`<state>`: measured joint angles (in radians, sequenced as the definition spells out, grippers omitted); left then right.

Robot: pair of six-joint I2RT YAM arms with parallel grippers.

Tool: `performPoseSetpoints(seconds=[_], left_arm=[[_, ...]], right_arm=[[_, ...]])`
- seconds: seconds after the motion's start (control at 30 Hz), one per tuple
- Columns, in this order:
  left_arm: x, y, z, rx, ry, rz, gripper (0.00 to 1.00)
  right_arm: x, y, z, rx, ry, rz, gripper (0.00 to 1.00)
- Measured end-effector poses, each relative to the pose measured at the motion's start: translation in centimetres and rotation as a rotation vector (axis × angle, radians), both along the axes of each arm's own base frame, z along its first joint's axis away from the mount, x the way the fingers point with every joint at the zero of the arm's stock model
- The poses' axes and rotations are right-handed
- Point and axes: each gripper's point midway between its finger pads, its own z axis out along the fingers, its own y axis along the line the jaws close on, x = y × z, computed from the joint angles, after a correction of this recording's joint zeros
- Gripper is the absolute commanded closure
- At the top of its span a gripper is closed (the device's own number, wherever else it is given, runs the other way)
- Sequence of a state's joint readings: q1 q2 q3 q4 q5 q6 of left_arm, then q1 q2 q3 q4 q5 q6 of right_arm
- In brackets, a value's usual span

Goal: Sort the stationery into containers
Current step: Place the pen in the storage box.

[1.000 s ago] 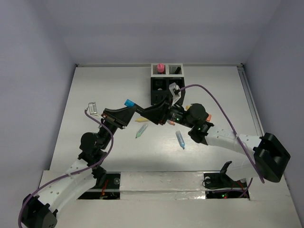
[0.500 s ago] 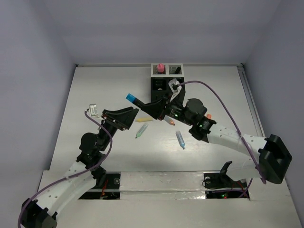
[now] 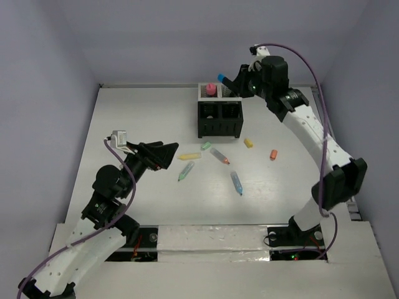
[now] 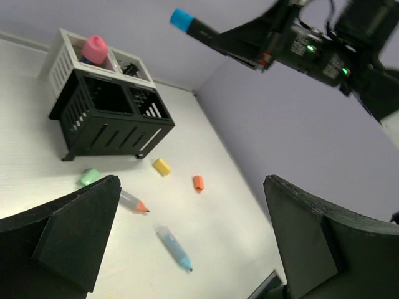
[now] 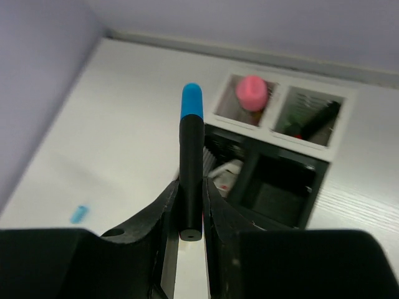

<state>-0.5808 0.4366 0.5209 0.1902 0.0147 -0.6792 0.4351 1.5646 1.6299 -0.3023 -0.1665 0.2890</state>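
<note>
Next, my right gripper lowers, tilting the blue cap of its pen down into that compartment (image 3: 228,92) (image 5: 310,117), the white one where a black pen already lies beside the pink tube.
My right gripper (image 5: 191,208) is shut on a black pen with a blue cap (image 5: 191,156), held above the back of the mesh containers (image 3: 219,118). The pen's cap (image 3: 221,79) points left. A pink tube (image 3: 211,90) stands in the left white compartment and a black pen (image 5: 315,121) lies in the right one. My left gripper (image 4: 192,199) is open and empty, high over the table left of the loose stationery. On the table lie a yellow pen (image 3: 186,156), a greenish pen (image 3: 185,172), a green cap (image 3: 205,146), an orange-tipped marker (image 3: 219,156), a light blue marker (image 3: 237,182), a yellow cap (image 3: 249,143) and an orange cap (image 3: 273,154).
Purple-grey walls close the table (image 3: 124,124) at the back and on both sides. The right arm's purple cable (image 3: 315,68) arcs over the right half. A small light blue piece (image 5: 78,213) shows on the table in the right wrist view.
The left gripper let go of the blue-capped pen and stayed about where it was, open. The right gripper took the pen and swung it up and back, from mid-table to above the containers.
</note>
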Motion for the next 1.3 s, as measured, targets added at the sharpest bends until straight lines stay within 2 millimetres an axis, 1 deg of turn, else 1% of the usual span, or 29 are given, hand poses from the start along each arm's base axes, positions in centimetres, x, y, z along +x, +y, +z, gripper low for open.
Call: performPoseSetpoints(seconds=[0.07, 0.13, 0.23, 0.3, 0.4, 0.53, 0.7, 0.87, 1.07, 1.23, 1.3], left_arm=[[0.0, 0.2, 0.5, 0.059, 0.001, 0.006, 0.01], [0.0, 0.3, 1.0, 0.124, 0.001, 0.008, 0.01], [0.0, 0.4, 1.1, 0.218, 0.006, 0.0, 0.01], [-0.1, 0.4, 0.7, 0.279, 0.014, -0.01, 0.01], [-0.1, 0.7, -0.4, 0.357, 0.024, -0.016, 0.01], [-0.1, 1.0, -1.5, 0.424, 0.035, -0.014, 0.01], [0.1, 1.2, -1.9, 0.458, 0.027, -0.007, 0.01], [0.5, 1.2, -2.6, 0.486, 0.039, -0.005, 0.01], [0.7, 1.2, -3.1, 0.5, 0.047, -0.004, 0.01], [0.8, 1.4, -3.1, 0.503, 0.048, 0.006, 0.01], [0.9, 1.5, -3.1, 0.503, 0.049, 0.01, 0.01]], right_arm=[[2.4, -1.0, -2.3, -0.077, 0.076, -0.024, 1.0], [3.8, -1.7, -5.1, -0.144, 0.159, -0.033, 1.0], [5.2, -2.9, -8.8, -0.225, 0.263, -0.053, 1.0], [5.8, -3.5, -10.8, -0.263, 0.318, -0.061, 1.0], [6.7, -4.5, -12.4, -0.296, 0.364, -0.078, 1.0], [7.7, -5.4, -13.1, -0.31, 0.384, -0.093, 1.0], [8.5, -5.9, -13.5, -0.313, 0.383, -0.102, 1.0], [9.4, -5.6, -14.3, -0.316, 0.383, -0.098, 1.0], [11.7, -4.8, -14.4, -0.313, 0.352, -0.091, 1.0], [12.8, -4.4, -15.1, -0.315, 0.352, -0.081, 1.0], [12.9, -4.3, -15.5, -0.318, 0.359, -0.077, 1.0]])
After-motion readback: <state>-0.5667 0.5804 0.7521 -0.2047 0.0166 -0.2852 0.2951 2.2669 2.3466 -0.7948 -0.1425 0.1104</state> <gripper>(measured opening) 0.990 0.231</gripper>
